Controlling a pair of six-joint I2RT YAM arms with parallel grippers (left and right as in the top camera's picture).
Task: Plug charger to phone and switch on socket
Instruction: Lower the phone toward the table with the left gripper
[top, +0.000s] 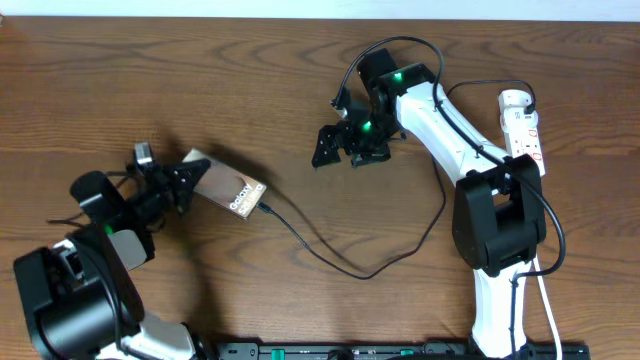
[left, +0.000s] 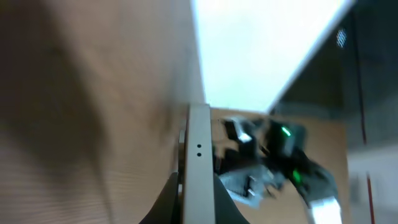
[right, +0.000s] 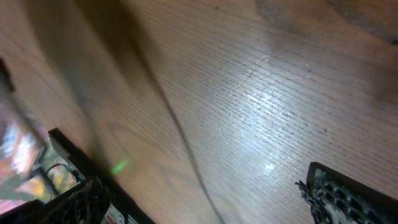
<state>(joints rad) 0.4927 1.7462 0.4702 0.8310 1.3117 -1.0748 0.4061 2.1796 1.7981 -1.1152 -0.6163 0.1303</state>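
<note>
The left gripper lowers the phone flat onto the bare tabletop below next and releases it, since the phone's shadow shows apart from the phone.
The phone (top: 238, 193), with its screen and "Galaxy" lettering facing up, is at the left of the table. My left gripper (top: 193, 176) is shut on its left end. In the left wrist view the phone (left: 199, 155) shows edge-on between the fingers (left: 199, 208). The charger, a thin black cable (top: 340, 265), meets the phone's right end and loops right towards the right arm. It shows blurred in the right wrist view (right: 186, 146). The socket (top: 523, 125), a white power strip, lies at the far right. My right gripper (top: 340, 145) is open and empty over the middle back of the table; it also shows open in the right wrist view (right: 211, 211).
The right arm's base (top: 498, 225) stands at the table's front edge, at the lower right, with a white cord (top: 548, 300) running down beside it. A black rail (top: 400, 350) runs along the table's front edge. The left arm's base (top: 70, 300) is at the lower left.
</note>
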